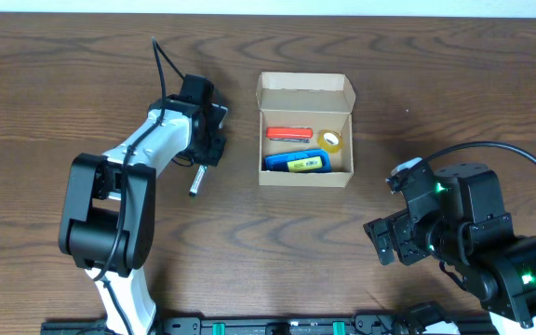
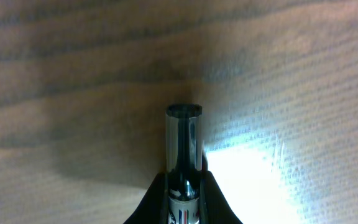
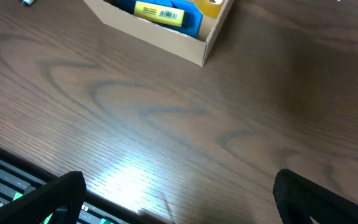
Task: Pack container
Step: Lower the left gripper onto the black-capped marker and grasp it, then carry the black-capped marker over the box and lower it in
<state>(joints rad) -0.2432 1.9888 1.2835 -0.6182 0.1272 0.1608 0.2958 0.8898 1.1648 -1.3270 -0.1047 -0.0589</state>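
My left gripper lifts over the box next and brings the marker (image 1: 196, 182) down beside the red tool (image 1: 289, 133). The box lies to the gripper's right in the overhead view.
The container (image 1: 305, 178) is a tan cardboard box, open, with its flap lid folded back. It stands at the table's middle. Inside lie a red tool (image 1: 289, 133), a yellow tape roll (image 1: 330, 141) and a blue item with a yellow label (image 1: 298, 164). My left gripper (image 1: 204, 160) is left of the box, shut on a silver marker (image 1: 196, 182) whose tip touches the table. The left wrist view shows the marker (image 2: 184, 140) clamped between the fingers (image 2: 184, 200). My right gripper (image 1: 385, 244) is open and empty, right and in front of the box. The right wrist view shows the box corner (image 3: 160, 38).
Bare brown wood table (image 1: 277, 261) lies around the box. The table's front edge with black rail shows in the right wrist view (image 3: 5, 177).
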